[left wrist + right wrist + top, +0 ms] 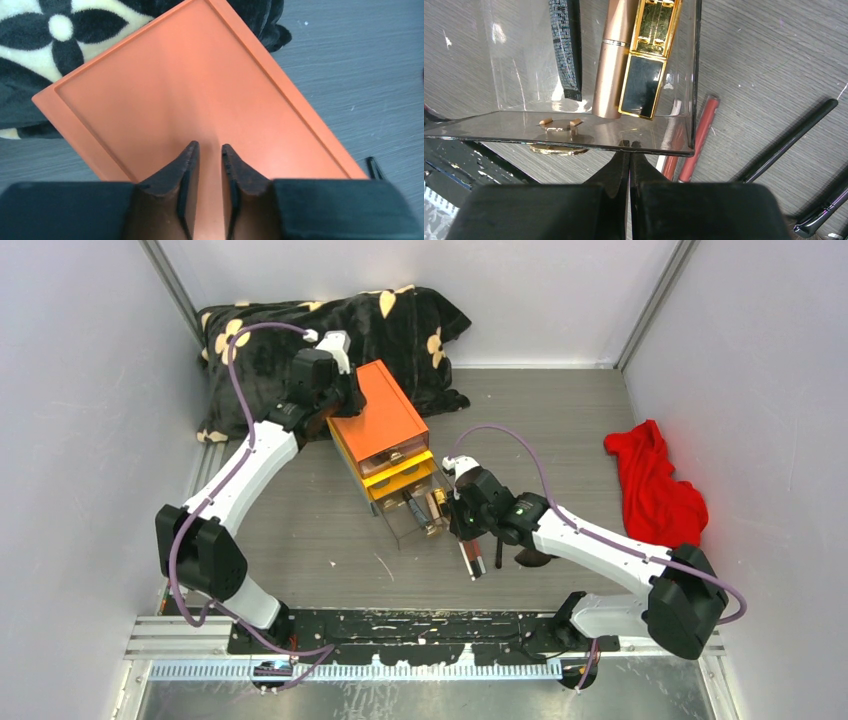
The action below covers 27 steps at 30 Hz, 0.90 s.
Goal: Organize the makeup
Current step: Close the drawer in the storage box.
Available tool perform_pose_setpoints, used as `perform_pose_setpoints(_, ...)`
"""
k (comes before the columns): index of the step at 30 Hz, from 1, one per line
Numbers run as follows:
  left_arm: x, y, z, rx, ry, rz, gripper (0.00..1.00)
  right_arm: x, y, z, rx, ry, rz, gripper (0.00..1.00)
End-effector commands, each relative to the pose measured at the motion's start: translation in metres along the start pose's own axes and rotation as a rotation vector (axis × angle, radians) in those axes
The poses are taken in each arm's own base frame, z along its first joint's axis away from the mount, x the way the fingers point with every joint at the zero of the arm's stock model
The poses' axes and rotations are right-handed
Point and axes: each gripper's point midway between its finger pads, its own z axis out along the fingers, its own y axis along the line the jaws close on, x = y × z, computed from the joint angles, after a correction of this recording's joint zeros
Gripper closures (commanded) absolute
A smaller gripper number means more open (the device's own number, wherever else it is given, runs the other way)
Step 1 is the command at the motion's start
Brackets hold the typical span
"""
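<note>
The drawer is pulled out, so next I need to push the drawer's front side (418,538) toward the box (378,412), which is outward of my right gripper, and then let go.
The orange-topped box (378,412) stands mid-table with its clear middle drawer (415,515) pulled out. In the drawer (514,75) lie a black patterned tube (564,50), a rose-gold tube (611,60) and a gold-and-black lipstick (649,60). My right gripper (456,516) is shut, its tips (629,145) against the drawer's front wall beside the gold knob (556,146). Red tubes (698,137) and black brushes (791,137) lie on the table right of the drawer. My left gripper (343,400) rests on the box's orange top (190,85), jaws a narrow gap apart and empty (210,148). No pink palette shows.
A black cushion with cream flowers (300,335) lies behind the box against the back wall. A red cloth (655,485) is heaped at the right. Grey walls close in on both sides. A dark rail (400,630) runs along the near edge.
</note>
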Motion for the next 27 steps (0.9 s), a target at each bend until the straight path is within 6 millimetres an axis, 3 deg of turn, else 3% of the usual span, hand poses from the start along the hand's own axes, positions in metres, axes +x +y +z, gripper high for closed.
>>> perform_pose_setpoints(1, -0.002, -0.007, 0.010, 0.030, -0.033, -0.007, 0.85, -0.013, 0.004, 0.001, -0.009, -0.048, -0.012, 0.99)
perform_pose_setpoints(3, 0.006, -0.005, 0.014, 0.024, -0.017, -0.012, 1.00, -0.013, 0.004, 0.001, -0.008, -0.048, -0.013, 0.99)
perform_pose_setpoints(17, 0.053, 0.013, 0.021, -0.032, 0.058, -0.030, 1.00, -0.021, 0.007, 0.008, -0.012, -0.058, -0.020, 0.99)
perform_pose_setpoints(27, 0.065, 0.015, 0.018, -0.037, 0.079, -0.050, 1.00, -0.060, 0.011, 0.010, 0.009, -0.162, -0.046, 0.99)
